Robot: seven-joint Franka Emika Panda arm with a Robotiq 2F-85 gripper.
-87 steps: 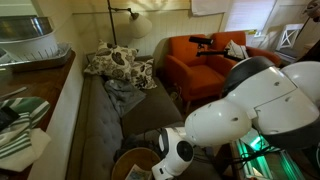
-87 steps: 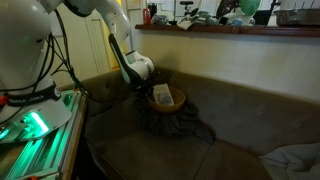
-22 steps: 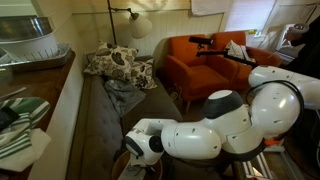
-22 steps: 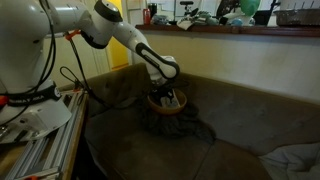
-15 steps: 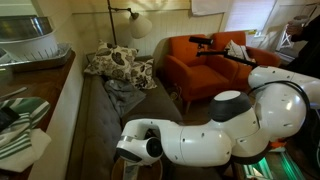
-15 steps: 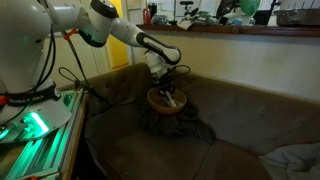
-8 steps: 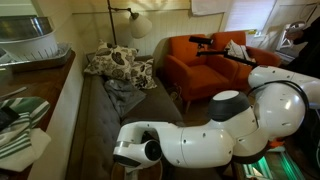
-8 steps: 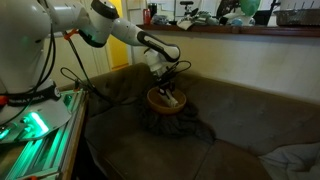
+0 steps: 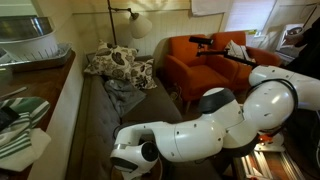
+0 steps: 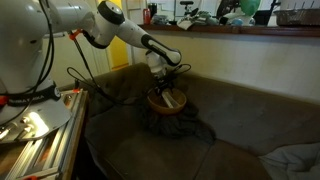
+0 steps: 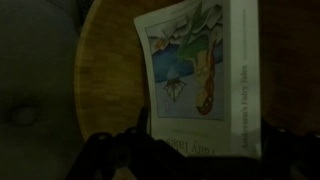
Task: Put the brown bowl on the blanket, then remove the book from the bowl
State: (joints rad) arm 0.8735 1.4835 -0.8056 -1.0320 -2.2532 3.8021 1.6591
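The book's spine end (image 11: 245, 142) is below the gripper, off-center toward the right in the wrist view, so the robot will shift that way and lower its fingers around it.
The brown bowl (image 10: 164, 102) sits on the dark rumpled blanket (image 10: 172, 124) on the couch. A book (image 10: 173, 97) lies inside it, light against the wood. My gripper (image 10: 167, 84) hangs over the bowl, tilted a little. In the wrist view the book (image 11: 195, 70) shows its illustrated cover, lying in the wooden bowl (image 11: 105, 60). My gripper (image 11: 200, 150) is open, its dark fingers (image 11: 100, 152) standing wide at either side of the book's lower edge. In an exterior view my own arm (image 9: 190, 130) hides the bowl and book.
The brown couch (image 10: 240, 115) runs along a wall under a wooden counter (image 10: 240, 31). Patterned cushions (image 9: 115, 62) and a grey cloth (image 9: 125, 93) lie at its far end. An orange armchair (image 9: 195, 55) and a floor lamp (image 9: 135, 22) stand beyond. A cable (image 10: 205, 138) trails off the blanket.
Several seconds ago the gripper was at the bowl's left rim; it has since come over the middle of the bowl. In the last second the arm's elbow has shifted slightly.
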